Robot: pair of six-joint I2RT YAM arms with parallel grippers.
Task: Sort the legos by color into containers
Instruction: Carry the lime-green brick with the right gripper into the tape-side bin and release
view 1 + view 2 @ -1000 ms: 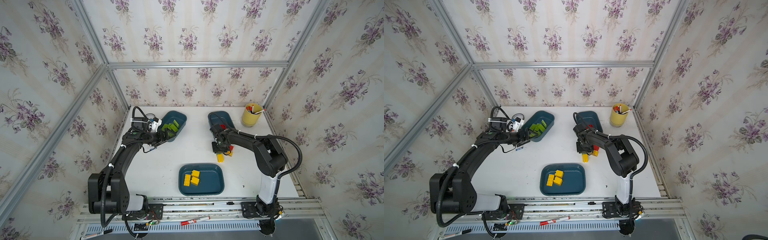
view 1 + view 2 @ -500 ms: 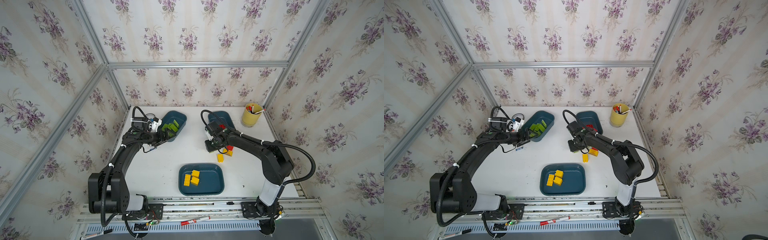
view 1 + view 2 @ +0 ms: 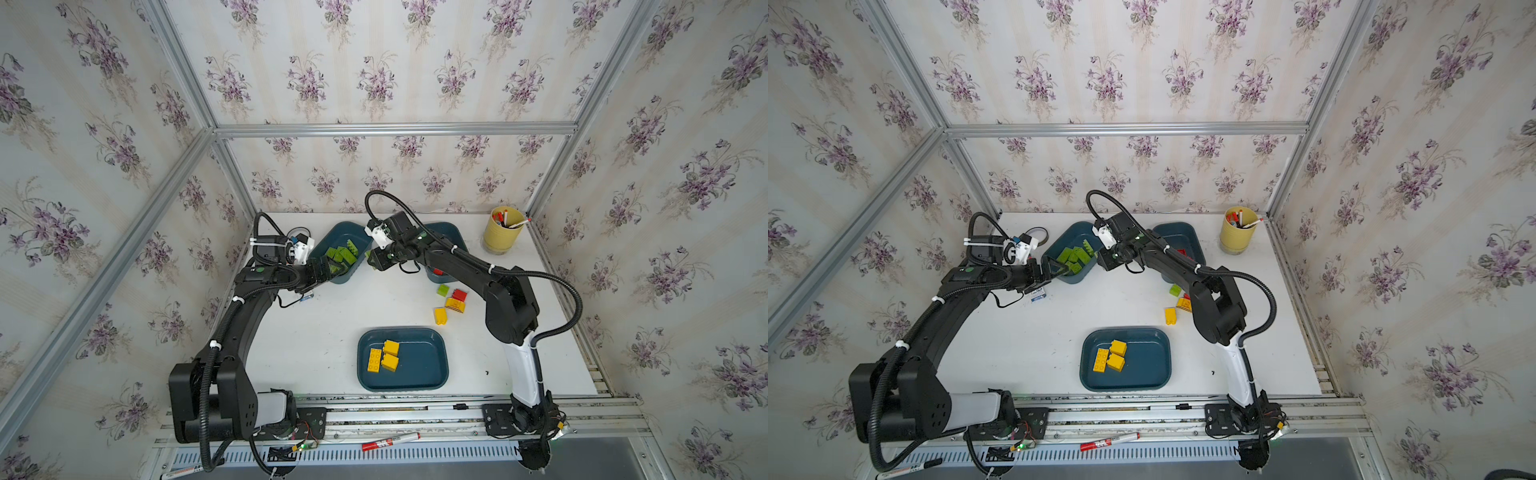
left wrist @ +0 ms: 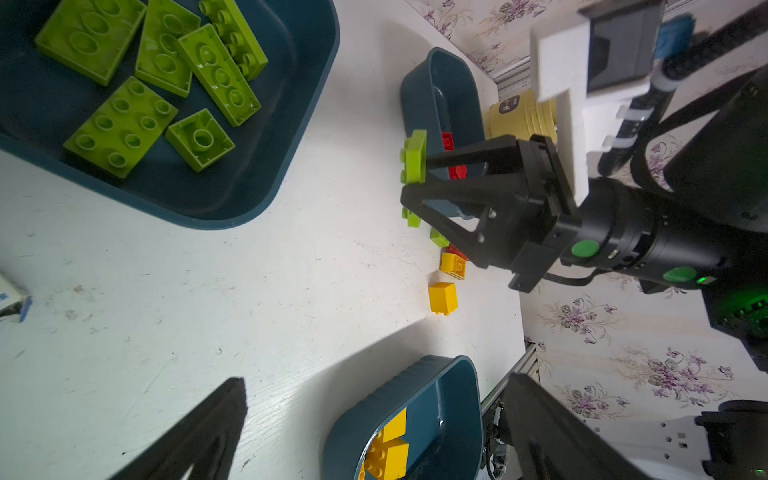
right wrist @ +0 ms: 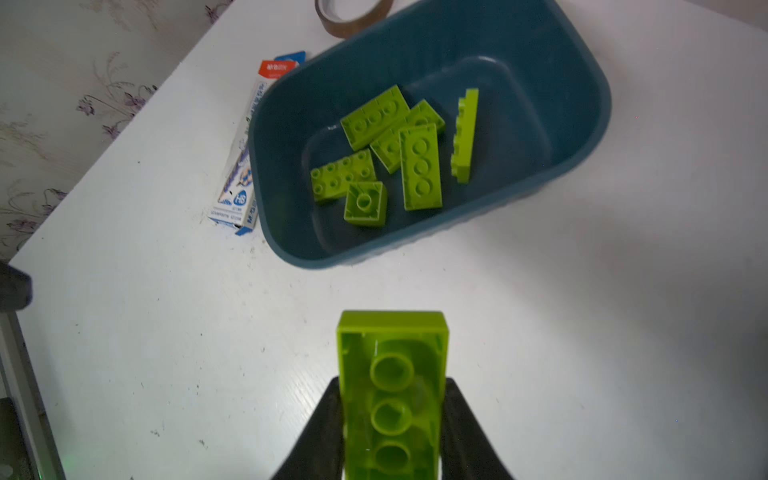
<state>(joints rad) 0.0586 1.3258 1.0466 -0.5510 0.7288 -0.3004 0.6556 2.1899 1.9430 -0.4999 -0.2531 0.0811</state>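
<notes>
My right gripper moves outward over the bare far end of the green container [image 3: 345,231] [image 5: 513,104] next and releases the lime green lego. That empty container bottom lies outward of it.
My right gripper [image 5: 392,384] is shut on an oblong lime green lego [image 5: 392,395], held underside up above the white table, just short of the container [image 5: 561,83] that holds several green legos. In both top views this gripper [image 3: 371,261] [image 3: 1100,259] hangs by that container's right end. My left gripper [image 4: 376,380] is open and empty, raised beside the same container [image 3: 332,239]. A second container [image 3: 446,232] with red legos stands at the back. A third container [image 3: 424,365] near the front holds three yellow legos. Loose green [image 3: 443,290], red [image 3: 459,295] and two yellow legos [image 3: 440,316] lie on the table.
A pale yellow cup with pens [image 3: 503,235] stands at the back right corner. A pencil box [image 5: 243,166] and a tape roll [image 5: 353,12] lie left of the green container. A red marker [image 3: 390,441] rests on the front rail.
My right gripper has swung left from the loose pile towards the green container, carrying the green lego. The left arm has moved a little to the left.
</notes>
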